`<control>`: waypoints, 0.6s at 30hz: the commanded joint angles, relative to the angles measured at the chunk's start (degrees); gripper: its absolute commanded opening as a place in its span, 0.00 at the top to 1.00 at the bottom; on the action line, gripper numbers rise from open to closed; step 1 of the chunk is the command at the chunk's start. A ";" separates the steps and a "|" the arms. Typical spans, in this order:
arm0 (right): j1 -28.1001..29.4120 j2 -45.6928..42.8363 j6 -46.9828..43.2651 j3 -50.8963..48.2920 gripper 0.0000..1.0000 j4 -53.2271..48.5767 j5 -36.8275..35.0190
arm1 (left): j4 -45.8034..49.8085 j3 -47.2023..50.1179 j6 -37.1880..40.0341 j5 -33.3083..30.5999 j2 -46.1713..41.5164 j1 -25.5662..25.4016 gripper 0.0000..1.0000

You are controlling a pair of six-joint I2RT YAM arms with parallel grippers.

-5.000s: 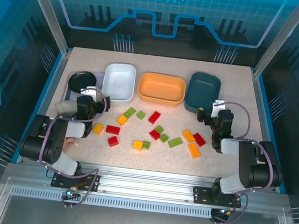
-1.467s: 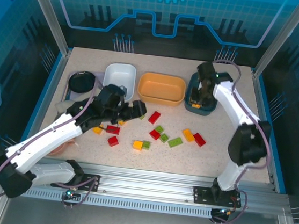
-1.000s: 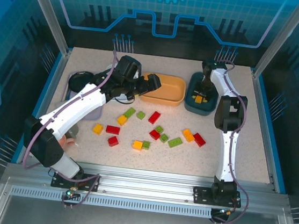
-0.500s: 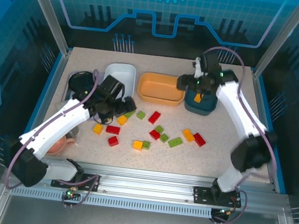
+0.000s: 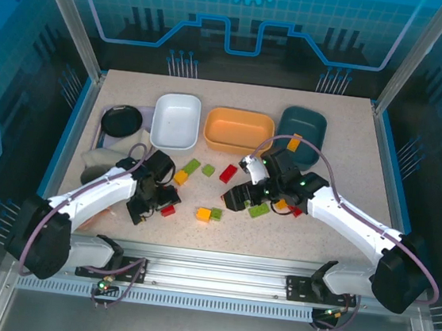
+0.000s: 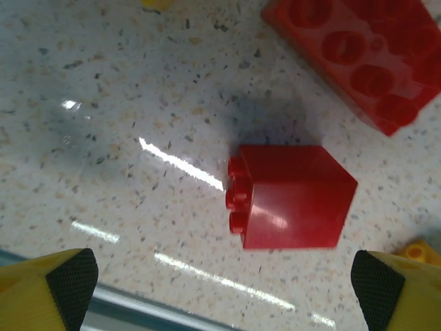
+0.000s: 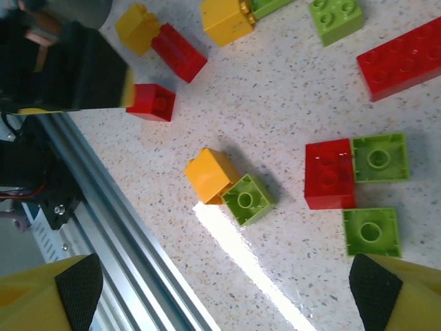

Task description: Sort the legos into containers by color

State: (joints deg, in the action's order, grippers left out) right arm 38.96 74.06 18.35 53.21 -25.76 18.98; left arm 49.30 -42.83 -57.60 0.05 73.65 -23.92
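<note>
I will lower my left gripper next, with its fingers on either side of the small red brick, at its studded side and its opposite side. The small red brick lies below and is narrower than the open gap.
Red, green and yellow-orange legos lie scattered mid-table. My left gripper point(image 5: 147, 203) hangs open just left of a small red brick point(image 5: 169, 210), which lies on its side point(image 6: 293, 196) above the gap between the fingers point(image 6: 65, 286); a longer red brick point(image 6: 358, 58) lies beyond it. My right gripper point(image 5: 231, 201) is open and empty over the middle of the pile, near an orange brick point(image 7: 212, 174) touching a green one point(image 7: 248, 200). The white bowl point(image 5: 176, 120), orange bowl point(image 5: 239, 130) and teal bowl point(image 5: 303, 124) stand in a row at the back. An orange brick point(image 5: 294, 144) lies in the teal bowl.
A black round dish point(image 5: 120, 120) sits left of the white bowl. The metal rail point(image 5: 208, 276) runs along the near table edge, close below both grippers. The left gripper's black body point(image 7: 62, 69) shows in the right wrist view, beside the small red brick point(image 7: 151, 101).
The right arm has swung from the teal bowl down to the middle of the pile. The left arm has drawn back toward the near edge, beside the small red brick.
</note>
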 commanded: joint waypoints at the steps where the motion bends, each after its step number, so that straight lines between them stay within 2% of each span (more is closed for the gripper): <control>1: 0.67 1.39 -0.83 2.11 0.06 2.16 2.01 | -6.86 0.06 -0.01 1.41 2.89 0.68 0.01; 5: 0.73 3.36 -0.88 3.07 0.07 1.93 2.57 | -9.85 0.29 1.50 1.74 6.36 0.67 0.05; 8: 0.82 4.04 0.03 3.03 0.08 2.03 2.20 | -10.64 0.45 1.70 1.36 8.07 0.64 0.14; 14: 0.79 4.07 1.51 3.89 0.10 2.14 0.52 | -12.24 0.82 1.99 1.04 8.68 0.67 0.44; 18: -0.14 4.42 2.27 5.77 0.10 0.77 -0.59 | -9.17 -1.61 2.23 -0.32 7.00 0.47 0.67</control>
State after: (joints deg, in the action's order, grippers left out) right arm 38.96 78.08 19.53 56.12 -24.53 19.33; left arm 37.98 -42.92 -55.83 0.73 81.69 -23.77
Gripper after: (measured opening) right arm 0.899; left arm 0.364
